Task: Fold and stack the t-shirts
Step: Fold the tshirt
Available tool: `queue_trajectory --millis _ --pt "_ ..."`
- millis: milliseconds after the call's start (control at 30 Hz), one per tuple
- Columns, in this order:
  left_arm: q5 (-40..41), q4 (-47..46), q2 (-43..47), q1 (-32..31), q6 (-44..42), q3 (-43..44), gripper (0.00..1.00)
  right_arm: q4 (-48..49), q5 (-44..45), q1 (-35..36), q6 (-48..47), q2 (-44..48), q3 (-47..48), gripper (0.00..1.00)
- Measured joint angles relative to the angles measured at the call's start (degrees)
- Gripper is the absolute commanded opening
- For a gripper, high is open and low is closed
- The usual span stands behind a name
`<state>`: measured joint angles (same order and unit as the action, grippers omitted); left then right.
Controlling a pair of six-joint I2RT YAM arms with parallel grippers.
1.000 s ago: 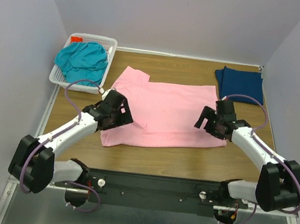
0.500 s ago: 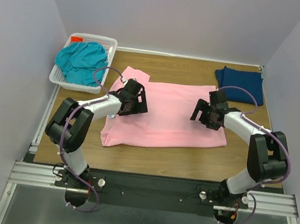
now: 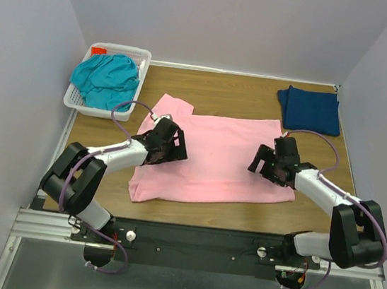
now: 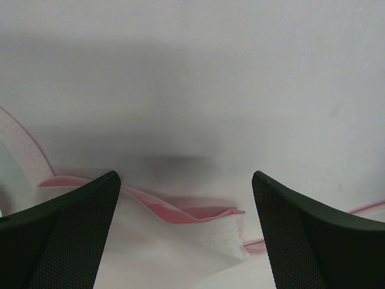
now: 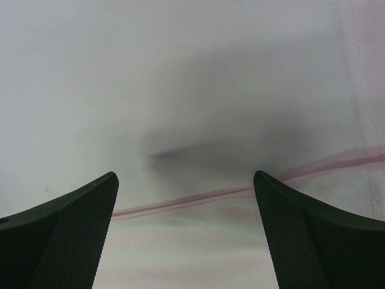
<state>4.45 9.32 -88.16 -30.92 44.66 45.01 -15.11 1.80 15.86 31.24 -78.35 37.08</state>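
Observation:
Next, my left gripper moves outward over the pink t-shirt's far corner by the basket and closes there, as the corner juts onto bare wood.
A light pink t-shirt (image 3: 216,158) lies spread on the wooden table, partly folded. My left gripper (image 3: 168,143) presses down open on its left part, dragging it toward the near edge; in the left wrist view a folded sleeve edge (image 4: 198,226) lies between the fingers. My right gripper (image 3: 268,163) stands open over the shirt's right part, with a pink hem line (image 5: 192,198) crossing between its fingers. A dark navy t-shirt (image 3: 309,108) lies folded at the back right. A teal t-shirt (image 3: 106,79) is bunched in the basket.
The white lattice basket (image 3: 139,80) sits at the back left corner, with something red (image 3: 99,51) at its far end. Grey walls close in the table on three sides. Bare wood (image 3: 236,93) shows behind the pink shirt.
Both grippers have moved back a little toward the near edge after reaching further in half a second ago. The pink shirt has shifted slightly. Both stayed open.

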Motion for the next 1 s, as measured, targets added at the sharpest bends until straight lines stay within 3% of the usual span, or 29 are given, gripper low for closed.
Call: queue_trajectory --millis 267,500,867,967,1000 --pt "1.95 9.05 8.31 -2.16 2.75 -1.66 0.98 -2.93 -2.32 0.35 1.31 7.15 -2.89 1.00" --pt "7.78 12.90 4.70 1.49 0.13 16.52 0.98 -3.85 -1.90 0.35 2.40 8.72 7.45 1.00" --pt "14.27 19.21 -26.27 10.99 -7.41 51.43 0.98 -2.97 2.01 0.33 3.21 0.52 14.62 1.00" --pt "14.71 21.20 -33.77 12.79 -8.55 58.73 0.94 -3.02 2.03 0.33 3.15 -2.21 14.62 1.00" --pt "14.75 21.94 -36.24 13.33 -8.94 61.07 0.89 -3.02 2.05 0.33 3.10 -2.73 14.62 1.00"
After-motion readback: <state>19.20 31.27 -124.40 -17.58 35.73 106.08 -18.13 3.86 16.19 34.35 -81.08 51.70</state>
